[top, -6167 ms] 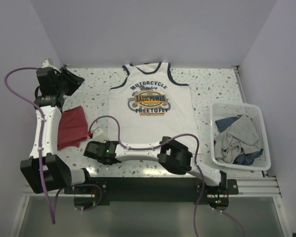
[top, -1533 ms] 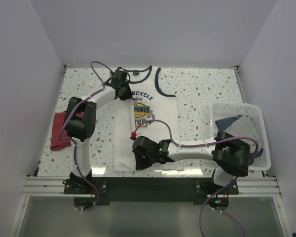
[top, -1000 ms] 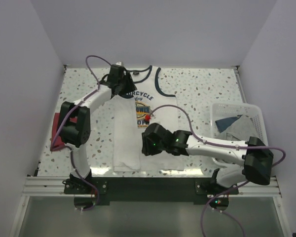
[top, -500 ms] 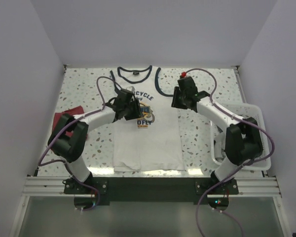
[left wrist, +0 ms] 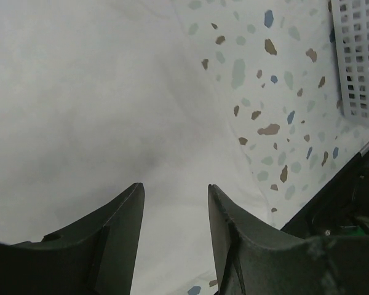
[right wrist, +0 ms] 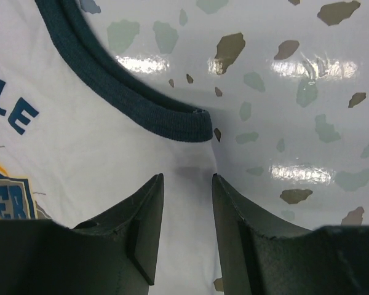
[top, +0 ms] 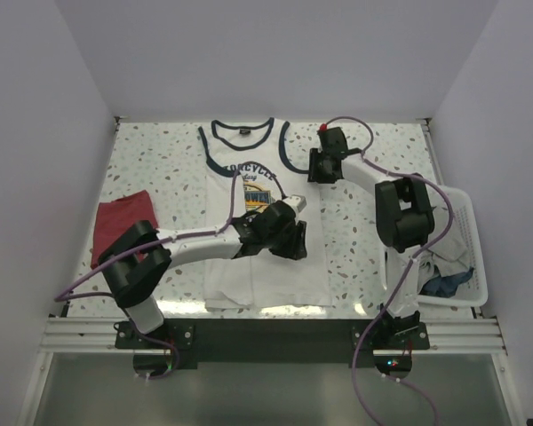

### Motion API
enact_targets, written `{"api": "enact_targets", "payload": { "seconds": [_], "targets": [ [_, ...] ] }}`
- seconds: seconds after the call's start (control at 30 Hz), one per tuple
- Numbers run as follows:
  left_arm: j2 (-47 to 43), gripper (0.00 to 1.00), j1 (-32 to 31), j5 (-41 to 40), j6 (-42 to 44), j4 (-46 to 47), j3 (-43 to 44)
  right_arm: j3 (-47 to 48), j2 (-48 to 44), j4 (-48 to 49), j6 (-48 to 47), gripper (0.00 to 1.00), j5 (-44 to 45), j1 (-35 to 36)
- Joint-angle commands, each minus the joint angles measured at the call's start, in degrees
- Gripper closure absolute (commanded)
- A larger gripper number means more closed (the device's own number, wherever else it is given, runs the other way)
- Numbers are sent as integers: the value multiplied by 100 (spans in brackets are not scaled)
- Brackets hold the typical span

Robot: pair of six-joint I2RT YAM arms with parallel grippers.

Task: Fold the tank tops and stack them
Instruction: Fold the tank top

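My right gripper's fingers are over plain white cloth. My right gripper should next move slightly outward and close on the armhole's lower end, just outward of the fingers.
The white tank top with navy trim lies flat mid-table, its left side folded in over the chest graphic. My left gripper is open and empty, low over the top's lower right part; in the left wrist view plain white cloth fills the space under it. My right gripper is open and empty at the top's right armhole; in the right wrist view it sits over white cloth just below the end of the navy trim. The dark red tank top lies folded flat at the left.
A white lattice basket with grey and blue clothes stands at the right edge, partly behind my right arm; its corner shows in the left wrist view. Speckled tabletop lies between the top and the basket. Walls close in on three sides.
My left gripper has moved from the chest graphic down and right to the top's lower right part. My right gripper stays near the right armhole, shifted slightly. The top lies much as before.
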Motion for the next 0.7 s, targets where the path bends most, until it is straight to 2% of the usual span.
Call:
{"api": "enact_targets", "payload": {
  "seconds": [0.0, 0.17, 0.37, 0.6, 0.67],
  "targets": [
    [116, 50, -332, -292, -79, 17, 300, 466, 136, 202, -204, 59, -60, -121],
    [370, 51, -894, -608, -97, -193, 686, 756, 479, 87, -283, 60, 72, -122],
    [696, 52, -1430, -775, -176, -430, 994, 634, 524, 228, -292, 64, 71, -130],
    [977, 53, -1967, -837, -307, -598, 1170, 555, 524, 298, -248, 91, 54, -183],
    [1039, 53, -2125, -854, -360, -642, 1205, 572, 550, 298, -239, 94, 45, -192]
  ]
}}
